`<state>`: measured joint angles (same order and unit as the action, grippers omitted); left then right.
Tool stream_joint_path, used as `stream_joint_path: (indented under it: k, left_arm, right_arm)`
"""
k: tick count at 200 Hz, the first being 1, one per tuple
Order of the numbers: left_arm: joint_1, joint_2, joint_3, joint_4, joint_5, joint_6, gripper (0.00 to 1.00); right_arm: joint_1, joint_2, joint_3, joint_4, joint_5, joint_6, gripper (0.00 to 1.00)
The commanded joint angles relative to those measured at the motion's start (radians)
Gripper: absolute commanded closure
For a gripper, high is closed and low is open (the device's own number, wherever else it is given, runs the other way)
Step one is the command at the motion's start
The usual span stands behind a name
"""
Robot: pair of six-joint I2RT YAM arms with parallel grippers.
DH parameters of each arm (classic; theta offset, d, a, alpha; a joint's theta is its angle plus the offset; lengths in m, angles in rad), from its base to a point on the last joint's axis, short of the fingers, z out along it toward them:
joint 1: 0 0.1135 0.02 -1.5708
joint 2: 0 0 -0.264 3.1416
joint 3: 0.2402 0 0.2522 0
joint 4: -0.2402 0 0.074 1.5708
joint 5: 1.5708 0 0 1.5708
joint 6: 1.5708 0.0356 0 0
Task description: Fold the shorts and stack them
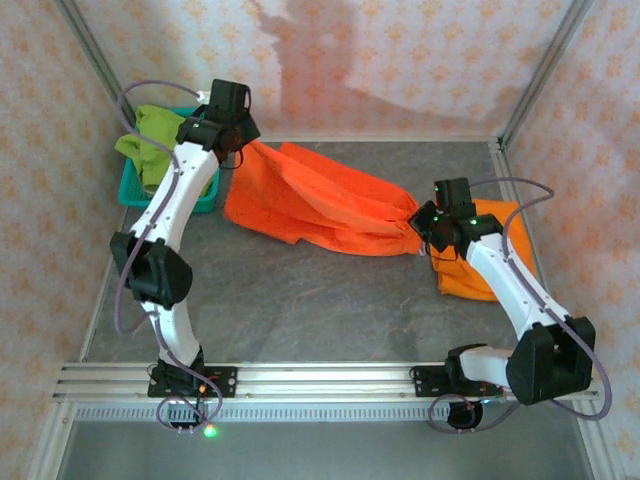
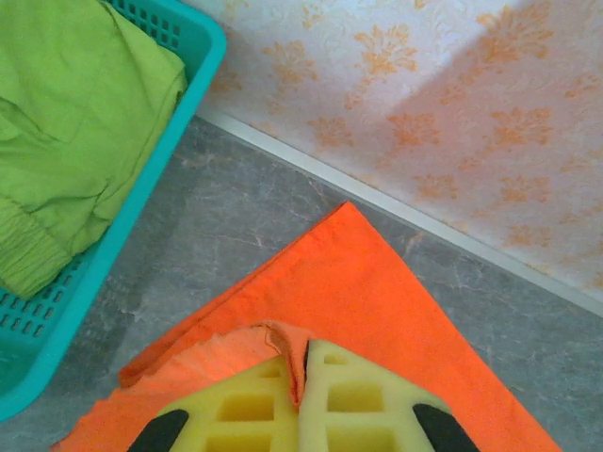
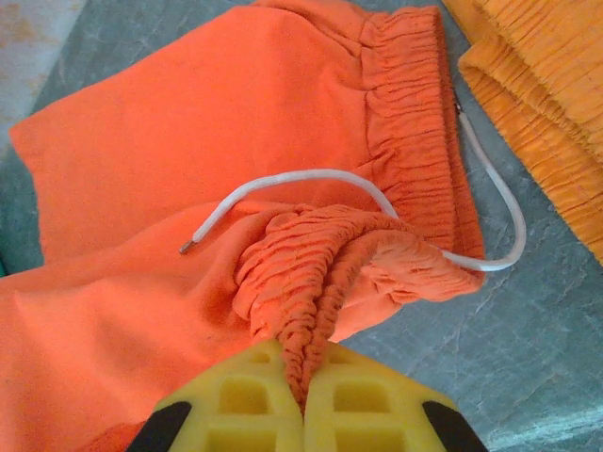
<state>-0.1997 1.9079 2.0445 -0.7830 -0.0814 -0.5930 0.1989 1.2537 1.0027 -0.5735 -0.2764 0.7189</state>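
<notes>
The lower leg's far corner (image 1: 286, 148) lies bare near the wall. I should move my left gripper away from the basket (image 1: 135, 190) and down onto it, then release the hem.
Bright orange shorts (image 1: 320, 200) lie spread across the middle of the table, stretched between both arms. My left gripper (image 2: 303, 363) is shut on a hem corner of these shorts (image 2: 358, 282) at the back left, beside the basket. My right gripper (image 3: 306, 363) is shut on their gathered elastic waist (image 3: 320, 254), where a white drawstring (image 3: 283, 184) loops out. A second pair of orange shorts (image 1: 495, 255) lies folded at the right, partly under the right arm. Lime green shorts (image 1: 160, 135) sit bunched in the teal basket (image 1: 135, 190).
The teal mesh basket (image 2: 141, 217) stands at the back left against the patterned wall (image 2: 424, 104). Patterned walls close off the back and both sides. Grey tabletop (image 1: 300, 310) lies bare between the shorts and the arm bases.
</notes>
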Motion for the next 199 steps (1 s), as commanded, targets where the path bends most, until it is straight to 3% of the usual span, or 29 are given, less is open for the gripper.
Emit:
stream_joint_path:
  k: [1,75,113,122,137,146,155,163,168,189,199]
  left_arm:
    - [0.011,0.078,0.109,-0.064,0.003,0.010,1.00]
    - [0.012,0.342,0.380,-0.113,0.026,-0.035,1.00]
    - [0.012,0.455,0.496,-0.056,0.016,-0.064,1.00]
    - [0.012,0.480,0.518,-0.033,0.015,-0.072,1.00]
    - [0.013,0.534,0.568,-0.003,0.016,-0.081,1.00]
    - [0.016,0.564,0.602,0.018,0.021,-0.085,0.82]
    - [0.020,0.592,0.637,0.038,0.029,-0.093,0.60]
    - [0.027,0.609,0.675,0.045,0.045,-0.106,0.35]
    - [0.032,0.615,0.700,0.042,0.058,-0.116,0.25]
    - [0.042,0.566,0.735,0.027,0.103,-0.118,0.02]
    - [0.040,0.516,0.719,0.009,0.116,-0.099,0.00]
  right_arm:
    - [-0.018,0.031,0.043,0.043,0.036,0.003,1.00]
    - [-0.051,0.186,0.104,0.089,0.019,0.022,1.00]
    - [-0.110,0.270,0.123,0.139,0.001,0.067,0.98]
    - [-0.131,0.299,0.132,0.156,-0.016,0.084,0.96]
    - [-0.167,0.359,0.162,0.174,-0.049,0.107,0.80]
    - [-0.189,0.399,0.191,0.176,-0.077,0.120,0.68]
    - [-0.214,0.437,0.221,0.179,-0.121,0.136,0.55]
    - [-0.235,0.461,0.244,0.186,-0.164,0.157,0.44]
    - [-0.248,0.468,0.253,0.198,-0.193,0.174,0.37]
    - [-0.269,0.422,0.251,0.272,-0.259,0.226,0.19]
    - [-0.263,0.377,0.246,0.281,-0.251,0.216,0.16]
